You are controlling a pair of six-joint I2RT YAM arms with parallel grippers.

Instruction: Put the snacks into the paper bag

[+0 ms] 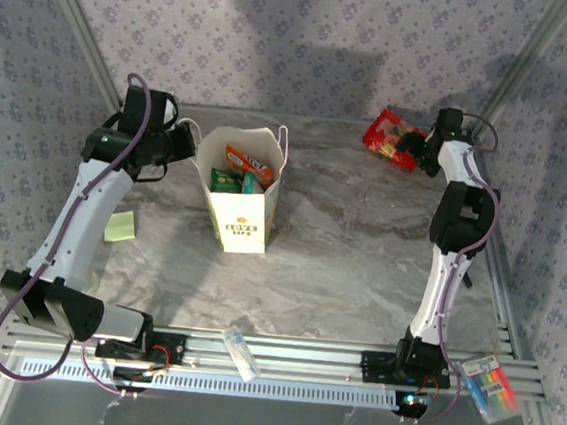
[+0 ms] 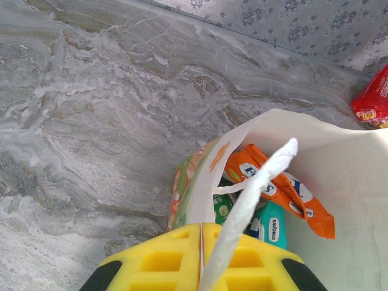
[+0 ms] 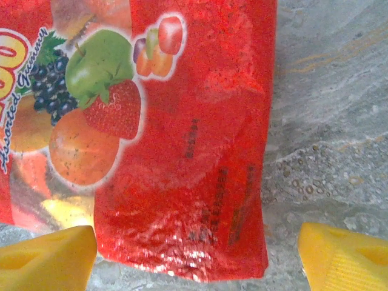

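Note:
My right gripper lowers its open fingers slightly next and closes across the red snack packet's near end point(image 1: 402, 162) point(image 3: 187, 257), since that end lies just below, between them.
The paper bag point(image 1: 244, 209) stands upright left of centre, mouth open. Inside it lie an orange packet point(image 1: 246, 161), a green one point(image 1: 226, 180) and a teal one point(image 1: 253, 184). My left gripper point(image 1: 185, 143) is shut on the bag's left cord handle. In the left wrist view the white cord handle point(image 2: 339, 182) point(image 2: 254, 200) runs in between the closed yellow fingers point(image 2: 157, 260). A red snack packet with a fruit print point(image 3: 182, 151) lies flat at the back right point(image 1: 389, 137). My right gripper point(image 3: 197, 267) is open, one finger on each side of the packet's near end.
A clear plastic tube point(image 1: 241, 352) lies on the front rail. A pack of coloured markers point(image 1: 493, 385) sits at the front right corner. A yellow-green note point(image 1: 120, 225) lies under the left arm. Patterned walls close the back and sides.

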